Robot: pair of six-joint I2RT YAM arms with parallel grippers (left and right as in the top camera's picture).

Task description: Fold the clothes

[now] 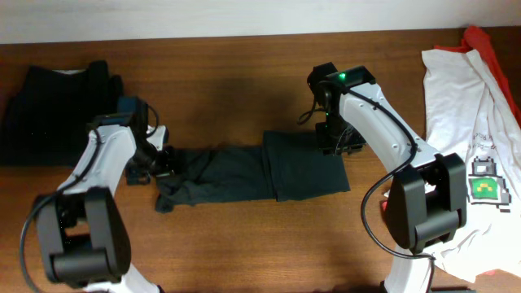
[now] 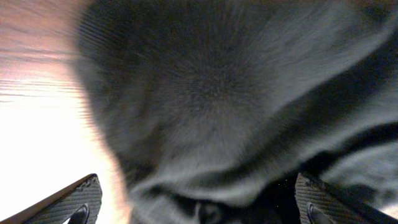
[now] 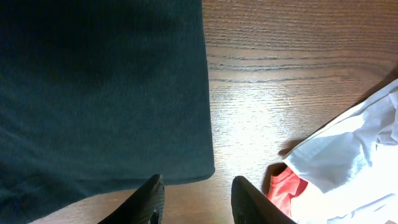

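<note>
No fabric lies between the open fingers of my left gripper yet, and the rumpled folds of the T-shirt's bunched end are just below it. My left gripper needs to lower its open fingers onto them and close.
A dark T-shirt [image 1: 260,171] lies in a long strip across the table's middle. Its right part is folded flat into a neat rectangle [image 3: 99,93], while its left end is bunched. My left gripper [image 1: 163,159] sits at that bunched left end. In the left wrist view it [image 2: 199,208] stands wide open, with blurred grey fabric [image 2: 224,93] ahead of and below the fingertips, unclamped. My right gripper [image 1: 334,140] hovers by the folded part's near right corner. It [image 3: 196,202] is partly open, with only bare wood between its fingers.
A pile of black clothes [image 1: 49,106] lies at the back left. A white shirt [image 1: 468,130] with a printed patch covers red fabric [image 1: 488,41] at the right edge. In the right wrist view the white cloth [image 3: 348,149] and the red cloth [image 3: 286,190] lie close.
</note>
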